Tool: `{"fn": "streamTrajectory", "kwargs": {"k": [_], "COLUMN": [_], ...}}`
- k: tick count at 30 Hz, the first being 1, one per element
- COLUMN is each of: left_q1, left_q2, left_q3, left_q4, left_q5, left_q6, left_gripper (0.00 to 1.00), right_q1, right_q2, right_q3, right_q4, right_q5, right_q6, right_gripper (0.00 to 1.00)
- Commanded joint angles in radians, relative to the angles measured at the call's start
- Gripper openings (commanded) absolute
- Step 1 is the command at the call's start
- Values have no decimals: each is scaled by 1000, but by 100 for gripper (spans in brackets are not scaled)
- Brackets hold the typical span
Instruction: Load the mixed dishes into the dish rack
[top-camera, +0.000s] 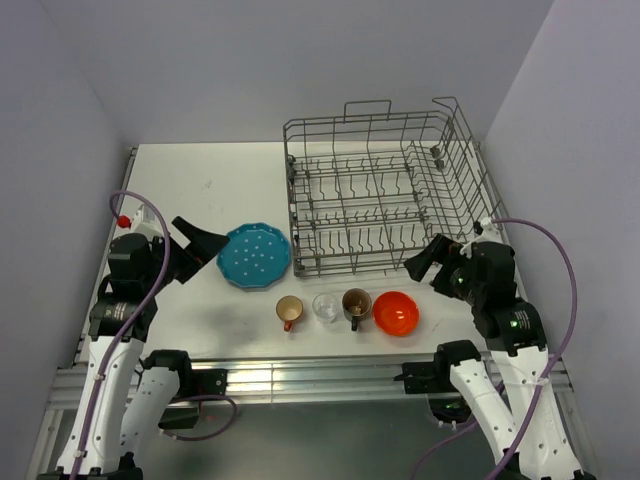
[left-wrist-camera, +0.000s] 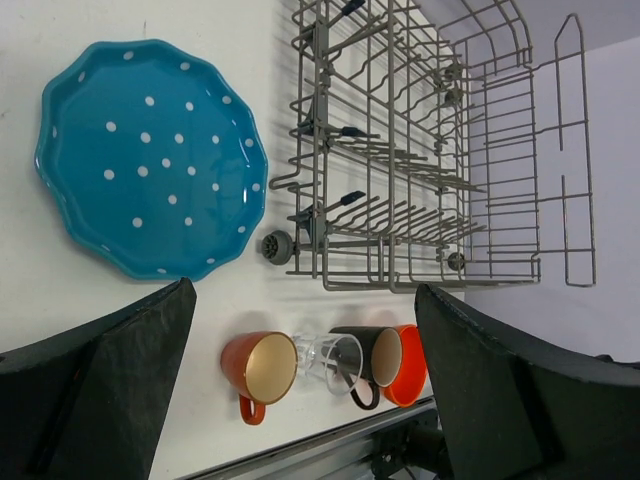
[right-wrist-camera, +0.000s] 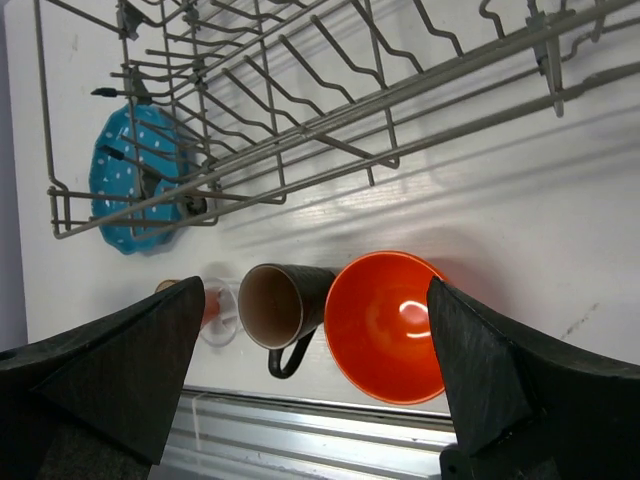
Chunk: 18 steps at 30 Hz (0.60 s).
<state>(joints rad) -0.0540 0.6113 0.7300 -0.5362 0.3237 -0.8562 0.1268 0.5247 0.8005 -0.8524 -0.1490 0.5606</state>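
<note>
I will next move my right gripper down and back onto the bowl's rim opposite the mug, clear of other dishes, because the bowl is below the gripper and further back.
The teal white-dotted plate (top-camera: 254, 256) (left-wrist-camera: 150, 160) lies flat to the left of the dish rack (top-camera: 380, 205) (left-wrist-camera: 430, 150), a grey wire basket with nothing in it. Along the table's front stand, left to right, the small orange cup (top-camera: 289, 311) (left-wrist-camera: 258, 367), clear glass (top-camera: 325, 306) (left-wrist-camera: 328, 362), dark brown mug (top-camera: 356, 303) (right-wrist-camera: 280, 305) and orange-red bowl (top-camera: 396, 313) (right-wrist-camera: 385, 325). My left gripper (top-camera: 208, 250) (left-wrist-camera: 303, 290) hovers open just left of the plate. Open too, my right gripper (top-camera: 425, 262) (right-wrist-camera: 316, 285) hangs above and right of the bowl.
An aluminium rail (top-camera: 320, 380) runs along the table's near edge, close in front of the row of cups. Grey walls close in on both sides and the back. The rack has a small wheel (left-wrist-camera: 275, 246) at its near-left corner, next to the plate.
</note>
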Motion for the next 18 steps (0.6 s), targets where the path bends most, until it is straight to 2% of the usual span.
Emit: {"fn": "streamTrajectory", "kwargs": {"k": [1, 4, 7, 18], "left_q1": [-1, -1, -1, -1], "left_q2": [-5, -1, 7, 19], "left_q3": [-7, 9, 26, 16], "left_q4": [35, 16, -13, -15], "left_q5": [31, 18, -3, 20], "left_q6": [-9, 2, 16, 45], "left_gripper": [99, 99, 99, 99], "right_q1": [7, 7, 7, 7], "right_q2": [-6, -12, 29, -12], "right_q3": [48, 58, 52, -43], "right_q4": [-69, -120, -148, -227], "right_q5": [67, 146, 74, 106], "right_q6": [28, 113, 137, 242], "right_gripper": [100, 100, 100, 100]}}
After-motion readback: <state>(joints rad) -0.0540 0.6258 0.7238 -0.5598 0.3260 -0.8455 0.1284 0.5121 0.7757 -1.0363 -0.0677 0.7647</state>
